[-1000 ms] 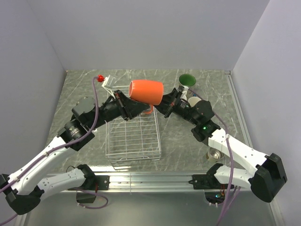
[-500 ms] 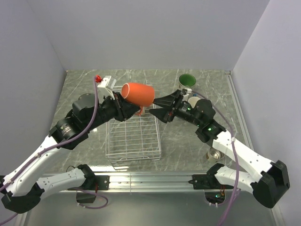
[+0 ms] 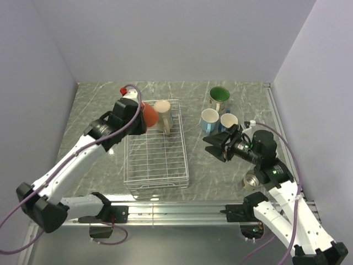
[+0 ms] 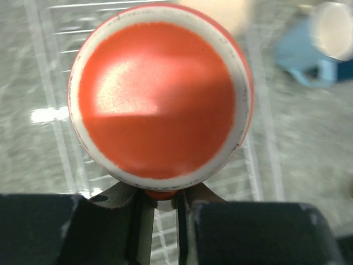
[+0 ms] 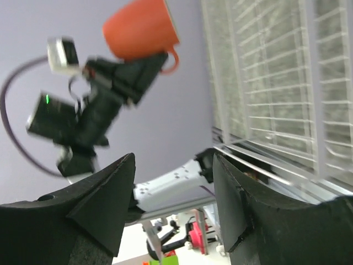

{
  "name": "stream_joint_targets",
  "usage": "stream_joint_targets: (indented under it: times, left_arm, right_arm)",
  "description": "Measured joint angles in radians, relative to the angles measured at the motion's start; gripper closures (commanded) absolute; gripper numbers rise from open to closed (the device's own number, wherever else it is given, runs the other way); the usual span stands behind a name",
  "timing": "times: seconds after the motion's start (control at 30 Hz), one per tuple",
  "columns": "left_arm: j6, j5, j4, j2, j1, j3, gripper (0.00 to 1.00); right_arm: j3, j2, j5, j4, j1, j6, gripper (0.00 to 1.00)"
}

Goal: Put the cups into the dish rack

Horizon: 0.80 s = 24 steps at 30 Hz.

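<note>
My left gripper is above the rack's far corner point(image 3: 146, 103) point(image 4: 85, 27) beside the tall beige cup, so it should move down and release the orange-red cup's handle there.
My left gripper point(image 3: 140, 118) is shut on the handle of the orange-red cup point(image 3: 149, 114), which hangs over the far left corner of the white wire dish rack point(image 3: 157, 160). In the left wrist view the cup's base point(image 4: 160, 94) fills the frame, with its handle pinched in that gripper point(image 4: 162, 201). A tall beige cup point(image 3: 163, 114) stands in the rack right beside it. My right gripper point(image 3: 213, 148) is open and holds nothing, to the right of the rack. Its wrist view point(image 5: 174, 187) shows the orange-red cup point(image 5: 140, 30) and the rack point(image 5: 287, 83).
Right of the rack stand a light blue cup point(image 3: 209, 119), another blue cup point(image 3: 228, 122) and a cream cup with a green inside point(image 3: 219, 95). A small metallic cup point(image 3: 252, 180) sits under the right arm. Grey walls close in the table's left, far and right sides.
The right gripper opened, let go of the orange-red cup and drew back to the right. The left arm carried the cup to the rack's far left corner.
</note>
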<state>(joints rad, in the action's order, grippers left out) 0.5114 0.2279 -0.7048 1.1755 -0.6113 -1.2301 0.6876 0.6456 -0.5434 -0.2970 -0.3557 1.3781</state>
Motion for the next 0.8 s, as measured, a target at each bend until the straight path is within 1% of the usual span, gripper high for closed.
stream_joint_targets:
  times: [0.13,0.27,0.5,0.6,0.8]
  left_arm:
    - [-0.035,-0.014,0.003,0.067,0.125,0.018,1.0]
    - [-0.066,-0.029,0.024,0.144,0.187,0.02,1.0]
    - [-0.093,-0.058,0.1,0.332,0.2,0.019,1.0]
    - [-0.098,-0.058,0.129,0.395,0.202,0.019,1.0]
    - [-0.098,-0.039,0.177,0.442,0.206,0.019,1.0]
  right_arm:
    - [-0.009,-0.06,-0.002,-0.086,0.015,-0.035,0.36]
    - [-0.003,-0.089,-0.001,-0.163,0.028,-0.082,0.37]
    - [0.046,-0.092,0.013,-0.3,0.049,-0.173,0.38]
    - [0.093,-0.08,0.023,-0.34,0.054,-0.218,0.38]
    - [0.162,-0.064,0.042,-0.381,0.06,-0.281,0.38]
